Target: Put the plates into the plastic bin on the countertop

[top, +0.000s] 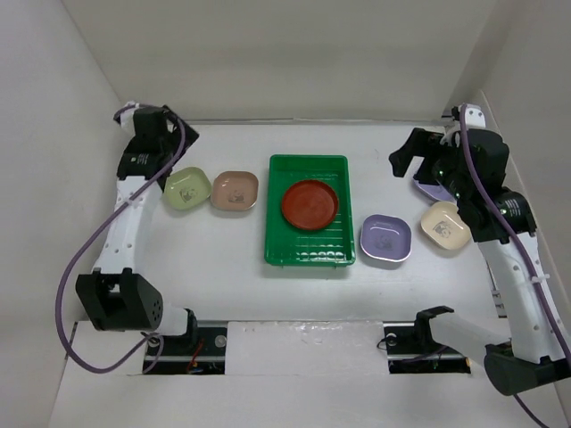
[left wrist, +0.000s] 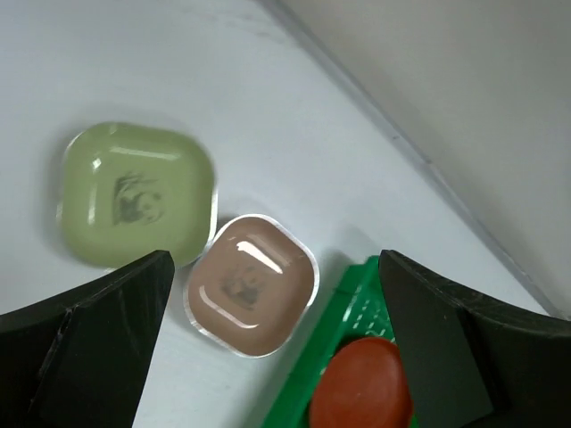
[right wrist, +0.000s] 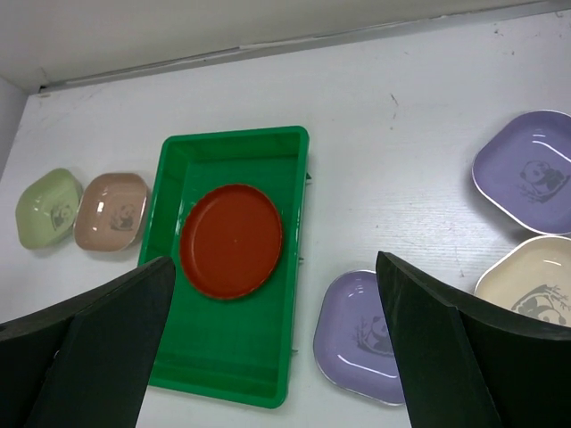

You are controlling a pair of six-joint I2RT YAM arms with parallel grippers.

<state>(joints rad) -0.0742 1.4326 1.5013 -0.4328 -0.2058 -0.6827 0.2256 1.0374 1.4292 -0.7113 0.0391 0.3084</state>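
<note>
The robot's left gripper has to go almost straight down next, to reach the pale green dish's rim on the side away from the pink-tan dish (top: 235, 191).
The green plastic bin (top: 308, 160) lies mid-countertop (top: 223, 267) with one red-brown plate (top: 310, 204) in it; I see no second red-brown plate. A pale green dish (top: 186, 189) and a pink-tan dish (top: 235, 191) lie left of the bin. A lavender dish (top: 386, 238) and a cream dish (top: 444, 226) lie right of it. A second lavender dish (right wrist: 531, 169) is partly under my right arm. My left gripper (left wrist: 275, 267) is open and empty, high above the pale green dish. My right gripper (right wrist: 275, 263) is open and empty, high up to the right of the bin.
White walls close in the countertop at the back, left and right. The left arm (top: 125, 223) runs along the left wall and the right arm (top: 517, 267) along the right wall. The arm bases sit at the near edge.
</note>
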